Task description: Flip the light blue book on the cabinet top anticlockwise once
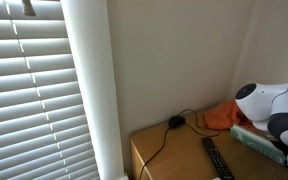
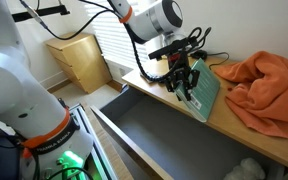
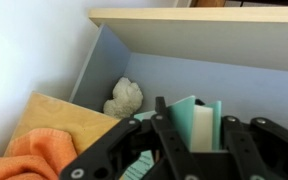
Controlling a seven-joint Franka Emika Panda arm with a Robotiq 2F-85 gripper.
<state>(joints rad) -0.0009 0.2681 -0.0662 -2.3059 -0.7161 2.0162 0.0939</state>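
I will move my gripper away from the open drawer and over the wooden cabinet top [image 2: 222,114] to release the book [image 2: 204,95]. The book's held end sticks out past the cabinet top's edge.
The light blue book [image 2: 204,95] is tilted up on its edge on the wooden cabinet top [image 2: 252,137]. My gripper [image 2: 181,78] is shut on it from above. In the wrist view the book [image 3: 194,125] stands upright between the two black fingers [image 3: 192,150], with its pale pages showing. In an exterior view the book [image 1: 256,137] lies partly hidden under my white arm [image 1: 272,103] at the right edge; the fingers are out of sight there.
An orange cloth [image 2: 269,85] lies right beside the book. A black remote [image 1: 216,157] and a black cable with plug [image 1: 174,122] lie on the top. A large drawer [image 2: 169,140] stands open below, holding a white crumpled thing [image 3: 124,97]. Window blinds [image 1: 24,90] hang nearby.
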